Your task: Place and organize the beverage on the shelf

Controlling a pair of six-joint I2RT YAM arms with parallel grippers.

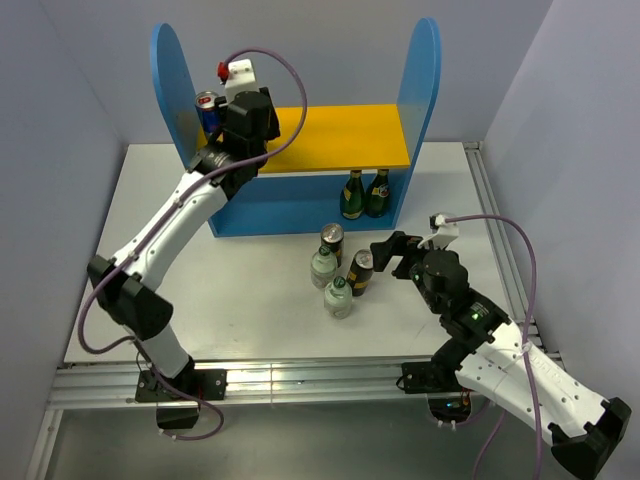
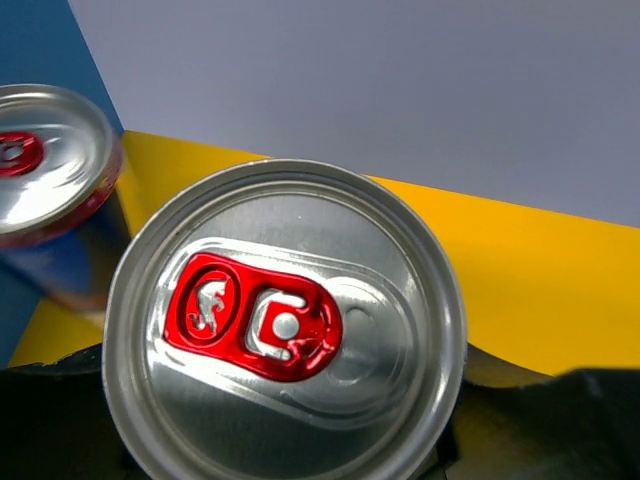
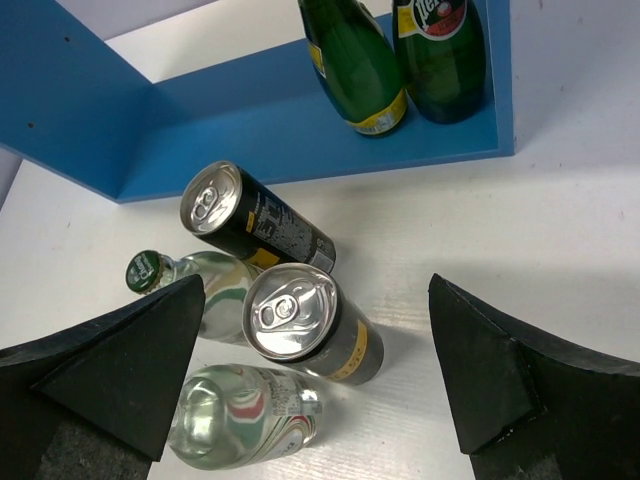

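Observation:
The slim can is hanging higher than the blue-and-silver can, so my left gripper needs to lower the slim can onto the yellow board, close beside that can, and then open.
The shelf (image 1: 340,135) stands at the back of the table. A blue-and-silver can (image 1: 208,110) stands at the left end of its yellow upper board (image 2: 540,270); it also shows in the left wrist view (image 2: 40,160). My left gripper (image 1: 238,125) is right beside it, shut on a slim can with a silver top and red tab (image 2: 285,320); its side colour is hidden. Two black-and-gold cans (image 1: 332,240) (image 1: 360,272) and two clear bottles (image 1: 322,266) (image 1: 338,297) stand clustered on the table. My right gripper (image 1: 395,250) is open and empty just right of them.
Two green bottles (image 1: 352,195) (image 1: 378,193) stand on the shelf's lower level at its right end, seen also in the right wrist view (image 3: 360,60). The tall blue side panels (image 1: 420,90) flank the boards. Grey walls close in on both sides of the table.

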